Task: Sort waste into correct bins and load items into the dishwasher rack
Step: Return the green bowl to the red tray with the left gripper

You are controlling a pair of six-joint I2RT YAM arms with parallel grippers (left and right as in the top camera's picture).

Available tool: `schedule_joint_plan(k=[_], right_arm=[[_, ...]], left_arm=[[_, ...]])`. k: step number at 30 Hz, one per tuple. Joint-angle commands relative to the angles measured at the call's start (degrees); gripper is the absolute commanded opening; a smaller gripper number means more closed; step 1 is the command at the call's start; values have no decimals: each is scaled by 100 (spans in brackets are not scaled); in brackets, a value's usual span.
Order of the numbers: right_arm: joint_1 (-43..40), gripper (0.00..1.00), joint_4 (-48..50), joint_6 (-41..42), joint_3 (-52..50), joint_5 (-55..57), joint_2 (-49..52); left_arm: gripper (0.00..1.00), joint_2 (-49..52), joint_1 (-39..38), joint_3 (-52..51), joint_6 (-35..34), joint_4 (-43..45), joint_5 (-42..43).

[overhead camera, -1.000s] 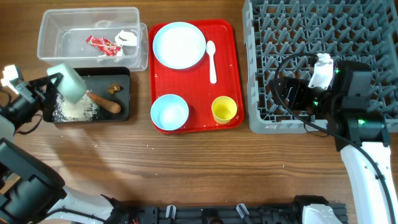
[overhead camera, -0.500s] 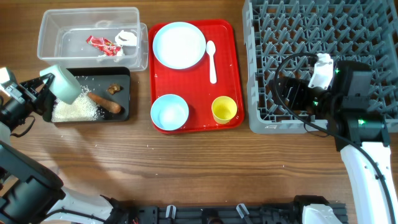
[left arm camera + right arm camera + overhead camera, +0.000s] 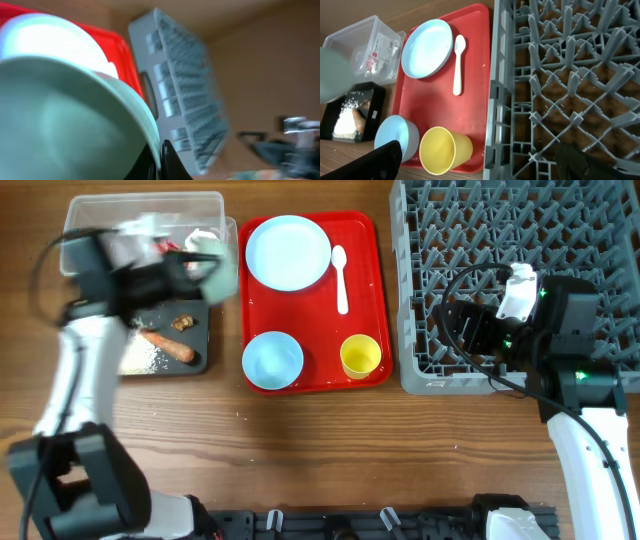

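The left gripper needs to carry the bowl across next, lower it and release it, since bare red tray lies between plate (image 3: 288,252) and second bowl, to the gripper's right in the overhead view.
My left gripper (image 3: 192,268) is shut on the rim of a pale blue-green bowl (image 3: 220,268), held blurred over the right ends of the clear tub (image 3: 90,220) and black tray (image 3: 195,365). In the left wrist view the fingertips (image 3: 167,157) pinch the bowl's rim (image 3: 75,115). The black tray holds rice (image 3: 140,358), an orange stick (image 3: 168,346) and a brown scrap (image 3: 183,322). The red tray (image 3: 310,375) carries the plate (image 3: 288,252), spoon (image 3: 340,278), second bowl (image 3: 272,361) and yellow cup (image 3: 360,356). My right gripper (image 3: 470,330) is open and empty over the rack (image 3: 560,230).
The rack's left wall (image 3: 492,100) runs right beside the red tray (image 3: 440,107). In the right wrist view the yellow cup (image 3: 445,149) stands upright next to the second bowl (image 3: 395,142). A few rice grains lie on the wood in front of the trays.
My left arm has swung fast from left of the black tray up and to the right with the bowl. The rice now lies in the black tray. The right arm has not moved.
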Motion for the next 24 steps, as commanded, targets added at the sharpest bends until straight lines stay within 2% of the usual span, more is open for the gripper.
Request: schedule_joint_plan(k=[1,3,5,8,14,15,18,19,21,24], right_arm=[[39,100,0,26,90,-96,17],[39,100,4,26,90,-96,17],[39,100,15,24,90,-96,17],[39,100,11,24,90,-98,17],[39,100,17,22,90,-96,17],[39,100,22,22,90,-96,17],[39,100,63,20,90,-98,17],[39,100,98,15,90,-98,17],[39,100,168,11,92,-98,17],[39,100,186,15,92,-98,17]], left_arm=[[4,74,-1665,4,717,-39,-3397],[4,328,-2500,4,1078,59,-4638],[4,662,-3147,4,1357,260,-5414],[4,1062,-3641,4,1480,321,-5893],[4,1377,-3943,4,1471,-39,-5932],[9,1377,-3943,4,1469,-55,-5932],[49,1370,-3943,4,1390,-94,-5934],[55,1333,-3930,9,1320,-92,-5934],[64,1213,-3904,68,1274,-151,-5930],[70,909,-3875,321,1174,-481,-5838]])
